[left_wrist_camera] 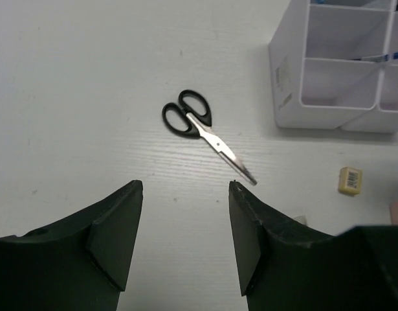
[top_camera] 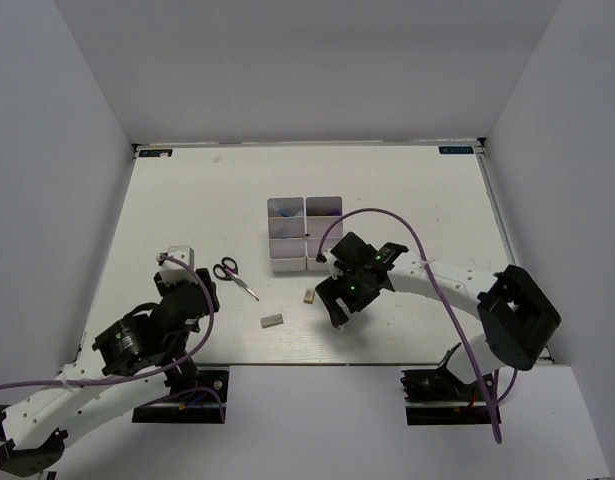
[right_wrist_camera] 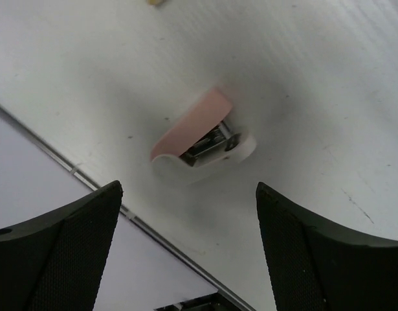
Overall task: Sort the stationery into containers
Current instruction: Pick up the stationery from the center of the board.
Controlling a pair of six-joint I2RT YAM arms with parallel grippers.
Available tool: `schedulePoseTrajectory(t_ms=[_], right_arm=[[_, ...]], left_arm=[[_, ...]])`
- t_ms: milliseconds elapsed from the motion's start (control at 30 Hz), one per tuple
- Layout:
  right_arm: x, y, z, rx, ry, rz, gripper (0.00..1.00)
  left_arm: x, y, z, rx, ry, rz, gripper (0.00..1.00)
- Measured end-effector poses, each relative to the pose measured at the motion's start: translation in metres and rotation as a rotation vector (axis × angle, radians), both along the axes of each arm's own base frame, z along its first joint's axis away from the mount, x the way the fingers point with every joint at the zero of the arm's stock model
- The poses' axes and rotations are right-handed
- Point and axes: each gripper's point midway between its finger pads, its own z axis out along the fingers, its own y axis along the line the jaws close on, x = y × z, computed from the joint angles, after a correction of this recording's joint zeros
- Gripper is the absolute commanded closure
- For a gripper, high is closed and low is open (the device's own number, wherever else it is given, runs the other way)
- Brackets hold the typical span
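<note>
The stapler (right_wrist_camera: 202,139) lies slanted to my right gripper's fingers, so they must lower onto it and turn alongside its pink and white halves.
The black-handled scissors (left_wrist_camera: 202,129) lie flat on the table ahead of my left gripper (left_wrist_camera: 184,186), which is open and empty above bare table. They also show in the top view (top_camera: 234,277). The white-pink stapler (right_wrist_camera: 202,139) lies on its side just ahead of my right gripper (right_wrist_camera: 187,189), which is open and hovers over it. In the top view the right gripper (top_camera: 337,315) hides the stapler. The beige eraser (top_camera: 308,296) and the grey-white block (top_camera: 272,321) lie between the arms. The white containers (top_camera: 305,233) stand mid-table, and a blue pen (left_wrist_camera: 373,57) is in one bin.
The table's near edge (right_wrist_camera: 88,181) runs close behind the stapler. The eraser (left_wrist_camera: 351,180) lies to the right of the scissors, in front of the containers (left_wrist_camera: 286,84). White walls enclose the table.
</note>
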Motion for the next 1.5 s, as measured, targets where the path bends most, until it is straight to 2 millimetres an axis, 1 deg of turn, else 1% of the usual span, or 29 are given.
schedulePoseTrajectory(t_ms=[133,267,333,533,600,833,867,900,967,1000,1033,1100,1133,1267,1300,1367,1467,1500], right_arm=[[0.007,-0.001,-0.014,-0.074,-0.041,-0.061,0.17],[0.006,0.002,-0.031,-0.134,-0.053,-0.096,0.22],[0.004,0.004,-0.036,-0.153,-0.058,-0.101,0.24],[0.002,0.013,-0.037,-0.158,-0.116,-0.101,0.34],[0.002,0.015,-0.037,-0.156,-0.138,-0.094,0.39],[0.005,0.009,-0.039,-0.171,-0.203,-0.085,0.54],[0.006,0.009,-0.038,-0.174,-0.211,-0.083,0.57],[0.008,0.008,-0.038,-0.177,-0.219,-0.08,0.65],[0.01,0.006,-0.037,-0.18,-0.237,-0.077,0.75],[0.011,0.005,-0.035,-0.177,-0.248,-0.068,0.88],[0.011,0.004,-0.033,-0.172,-0.256,-0.064,0.93],[0.013,0.004,-0.023,-0.146,-0.288,-0.044,0.96],[0.015,0.004,-0.016,-0.128,-0.306,-0.033,0.96],[0.023,0.012,0.021,-0.02,-0.406,0.033,0.97],[0.024,0.013,0.031,0.004,-0.436,0.066,1.0],[0.029,0.018,0.056,0.034,-0.487,0.127,1.0],[0.052,0.037,0.101,0.084,-0.641,0.263,1.0],[0.059,0.041,0.113,0.091,-0.699,0.316,1.0]], left_arm=[[-0.009,0.013,-0.016,0.021,0.036,0.022,0.34],[-0.011,0.018,-0.019,0.034,0.045,0.036,0.34],[-0.012,0.019,-0.02,0.037,0.048,0.041,0.34],[-0.013,0.021,-0.02,0.035,0.048,0.047,0.34],[-0.013,0.022,-0.019,0.031,0.044,0.047,0.34],[-0.013,0.021,-0.025,0.044,0.054,0.046,0.34],[-0.012,0.021,-0.025,0.046,0.054,0.046,0.34],[-0.012,0.02,-0.025,0.046,0.055,0.046,0.34],[-0.012,0.02,-0.025,0.044,0.053,0.046,0.34],[-0.012,0.02,-0.025,0.043,0.053,0.046,0.34],[-0.012,0.02,-0.025,0.043,0.053,0.046,0.34],[-0.012,0.02,-0.025,0.041,0.051,0.046,0.34],[-0.012,0.02,-0.025,0.04,0.051,0.046,0.34],[-0.011,0.018,-0.024,0.033,0.049,0.039,0.34],[-0.011,0.017,-0.025,0.033,0.05,0.035,0.35],[-0.011,0.013,-0.027,0.037,0.062,0.017,0.35],[-0.011,0.004,-0.031,0.045,0.086,-0.019,0.35],[-0.011,0.001,-0.032,0.048,0.095,-0.031,0.35]])
